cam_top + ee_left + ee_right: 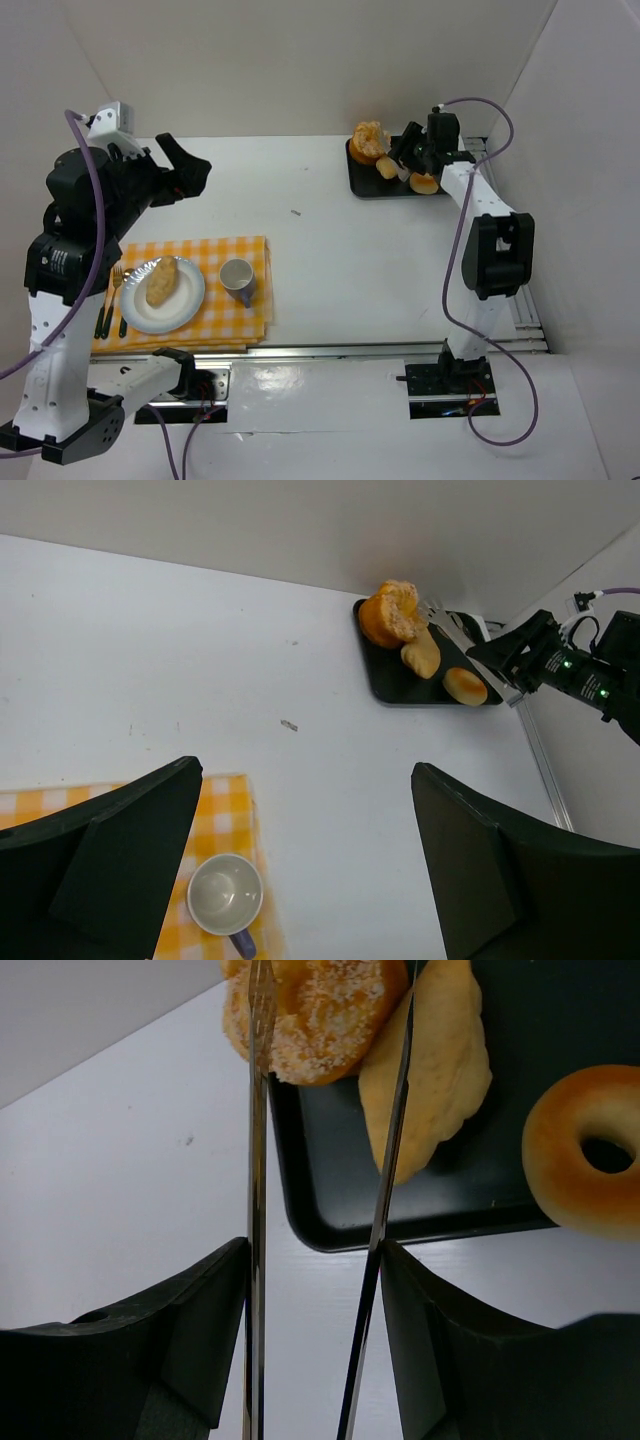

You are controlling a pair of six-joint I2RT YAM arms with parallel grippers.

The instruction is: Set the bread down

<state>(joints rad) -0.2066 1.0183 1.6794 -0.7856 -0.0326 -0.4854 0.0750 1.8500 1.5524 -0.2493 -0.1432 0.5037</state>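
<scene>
My right gripper eases outward over the sugared doughnut's near side and closes on the tongs [257,1160] next, since that side sits between the tongs' spread blades.
A long bread roll [160,281] lies on a white plate [192,300] on the yellow checked placemat [225,315]. More breads sit on a black tray [362,186] at the back right: a sugared doughnut [325,1010], a pale long roll [440,1070] and a ring bagel [580,1150]. My right gripper [315,1260] is shut on metal tongs [257,1160], whose two blades reach over the tray's near corner to the sugared doughnut. My left gripper [305,780] is open and empty, above the table just beyond the placemat.
A white mug with a purple handle [237,278] stands on the placemat right of the plate. A fork and knife [110,295] lie left of the plate. White walls enclose the table on three sides.
</scene>
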